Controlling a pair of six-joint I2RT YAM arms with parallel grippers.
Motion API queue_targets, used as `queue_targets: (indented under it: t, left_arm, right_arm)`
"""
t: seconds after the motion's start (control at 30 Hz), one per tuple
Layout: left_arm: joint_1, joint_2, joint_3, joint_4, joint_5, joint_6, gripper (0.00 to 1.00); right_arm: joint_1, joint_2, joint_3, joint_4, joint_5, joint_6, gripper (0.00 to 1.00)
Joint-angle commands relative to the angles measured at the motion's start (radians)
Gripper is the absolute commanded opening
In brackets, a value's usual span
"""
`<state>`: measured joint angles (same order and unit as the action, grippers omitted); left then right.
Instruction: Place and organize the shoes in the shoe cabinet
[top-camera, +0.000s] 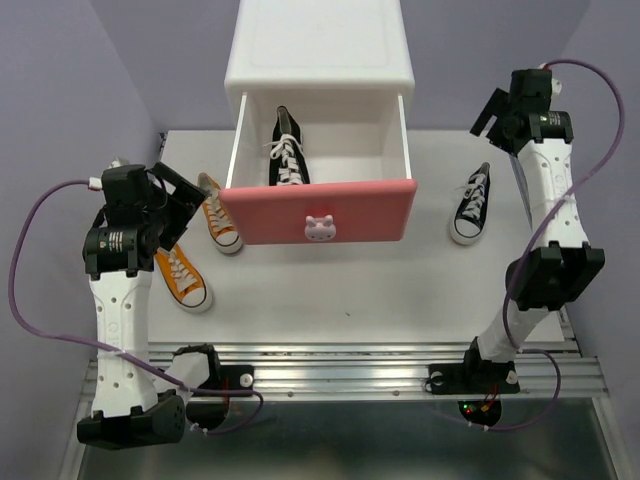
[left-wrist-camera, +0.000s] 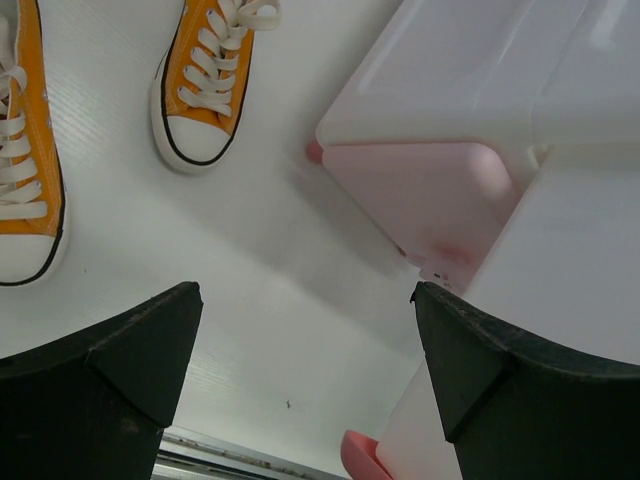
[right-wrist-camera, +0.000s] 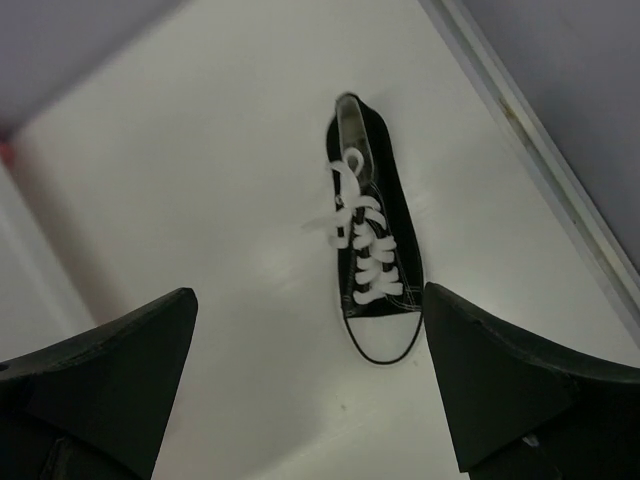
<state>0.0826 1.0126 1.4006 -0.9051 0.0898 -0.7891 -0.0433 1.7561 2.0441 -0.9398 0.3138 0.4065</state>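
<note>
My right gripper will next go down with open fingers to the black shoe below, onto its laced middle. The shoe's middle is narrow enough to fit between the fingers.
The white shoe cabinet stands at the back, its upper pink drawer pulled out. One black shoe lies inside the drawer. The other black shoe lies on the table to the right and shows in the right wrist view. Two orange shoes lie left of the drawer and show in the left wrist view. My left gripper is open and empty above them. My right gripper is open and empty, above and behind the right black shoe.
The pale pink lower drawer front is shut under the open drawer. A metal rail runs along the table's near edge. The table's right edge lies close to the black shoe. Purple walls surround the table.
</note>
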Motion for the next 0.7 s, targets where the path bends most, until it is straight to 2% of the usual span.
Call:
queue_targets:
  t: [0.0, 0.23, 0.37, 0.5, 0.53, 0.67]
  left_arm:
    - [0.006, -0.035, -0.044, -0.031, -0.016, 0.028, 0.99]
    - [0.006, -0.034, -0.063, -0.048, -0.036, 0.047, 0.99]
    - [0.006, -0.009, -0.064, -0.041, -0.035, 0.051, 0.99]
    - [0.006, 0.006, -0.049, -0.04, -0.038, 0.059, 0.99]
    - [0.006, 0.006, -0.045, -0.04, -0.035, 0.07, 0.99]
    - [0.005, 0.006, -0.032, -0.06, -0.031, 0.096, 0.99]
  right_arm:
    - [-0.032, 0.065, -0.077, -0.045, -0.015, -0.026, 1.0]
    - [-0.093, 0.206, -0.188, 0.053, -0.126, -0.021, 1.0]
    - [-0.093, 0.258, -0.176, 0.064, -0.105, -0.014, 1.0]
    - [-0.102, 0.279, -0.222, 0.061, -0.085, 0.011, 0.96]
    - [-0.102, 0.286, -0.248, 0.064, -0.094, 0.012, 0.92]
    - [-0.102, 0.315, -0.308, 0.108, -0.125, 0.014, 0.88]
